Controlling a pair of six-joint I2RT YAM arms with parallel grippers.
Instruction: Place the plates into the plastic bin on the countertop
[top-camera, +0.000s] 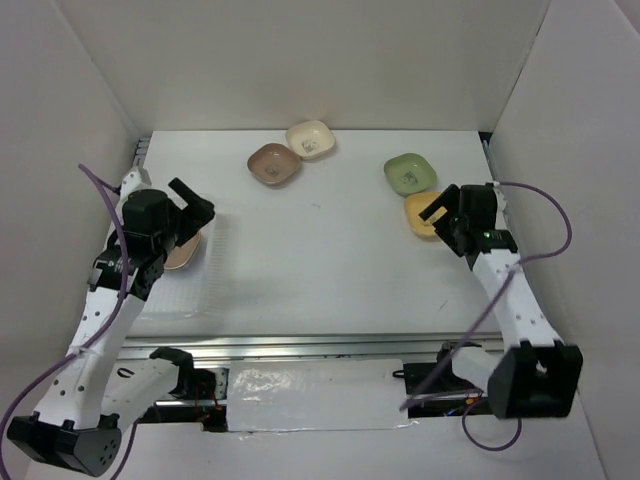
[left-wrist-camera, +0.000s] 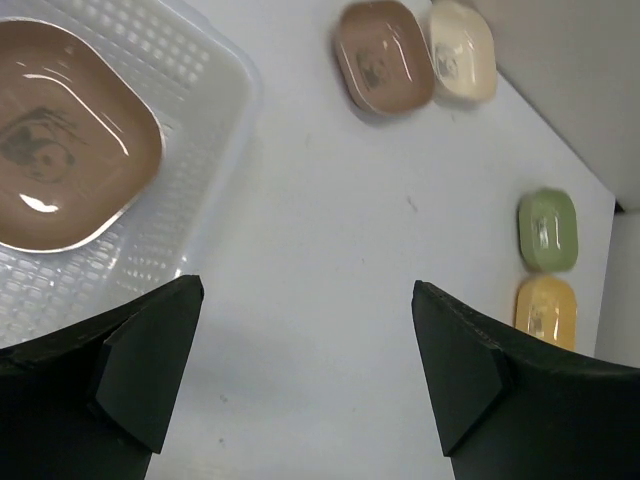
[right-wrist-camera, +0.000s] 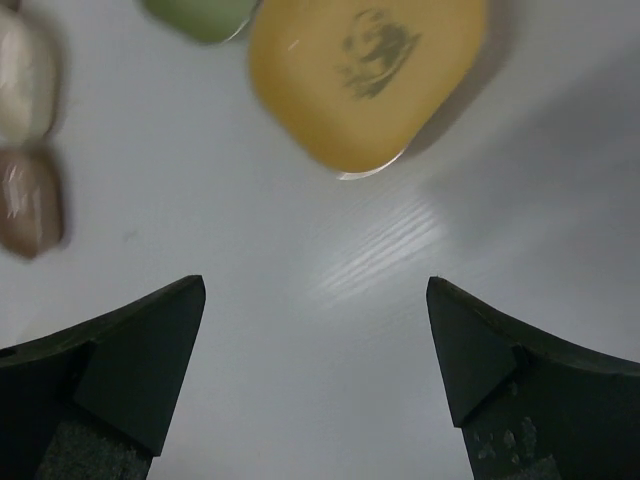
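Observation:
The right gripper will go down over the yellow plate's open near rim (top-camera: 429, 235) and close across it, because the green plate (top-camera: 409, 173) crowds the yellow plate's far side.
A brown plate (top-camera: 183, 250) (left-wrist-camera: 60, 130) lies in the translucent plastic bin (top-camera: 190, 292) (left-wrist-camera: 205, 120) at the left of the countertop (top-camera: 330, 260). My left gripper (top-camera: 196, 205) (left-wrist-camera: 308, 288) is open and empty, above the bin's right edge. At the back lie another brown plate (top-camera: 273, 165) (left-wrist-camera: 383, 57) and a cream plate (top-camera: 310, 140) (left-wrist-camera: 462, 50). A green plate (top-camera: 409, 173) (right-wrist-camera: 200, 15) and a yellow plate (top-camera: 422, 213) (right-wrist-camera: 365, 75) lie at the right. My right gripper (top-camera: 443, 222) (right-wrist-camera: 315, 283) is open and empty, just short of the yellow plate.
White walls enclose the table on the left, back and right. A metal rail and a taped strip (top-camera: 310, 395) run along the near edge between the arm bases. The right arm's purple cable (top-camera: 555, 215) loops toward the right wall.

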